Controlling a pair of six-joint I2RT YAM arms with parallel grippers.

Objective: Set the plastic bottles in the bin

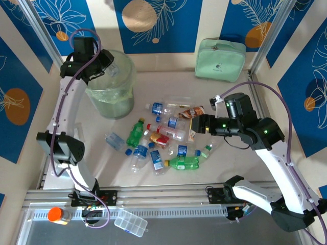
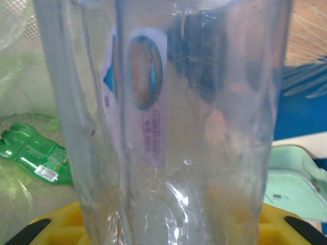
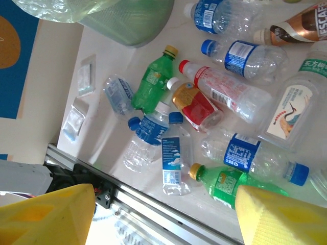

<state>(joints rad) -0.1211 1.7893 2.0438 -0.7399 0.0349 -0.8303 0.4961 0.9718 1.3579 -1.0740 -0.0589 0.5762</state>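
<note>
I will next tilt my left gripper downward, lower the clear bottle into the bin and let go of it, because the inside of the bin, where a green bottle lies, is below the gripper.
My left gripper [image 1: 103,65] hangs over the bin [image 1: 122,89], a translucent wastebasket with a pale green liner, and is shut on a clear bottle [image 2: 179,127] with a blue and white label. Its yellow fingers [image 2: 56,227] show beside the bottle's base. A green bottle [image 2: 30,155] lies inside the bin. Several plastic bottles [image 1: 168,135] lie scattered mid-table, among them a green one [image 1: 135,131] and another green one [image 1: 184,163]. My right gripper [image 1: 196,124] hovers open above them. Nothing sits between its yellow fingers [image 3: 46,217], and a green bottle [image 3: 225,184] lies just under the right finger.
A mint-green zippered case [image 1: 219,59] stands at the back right. An orange-capped jar [image 1: 59,215] and a clear compartment box [image 1: 131,223] sit in front of the metal rail [image 1: 153,196]. Two small plastic packets [image 3: 84,76] lie left of the bottles.
</note>
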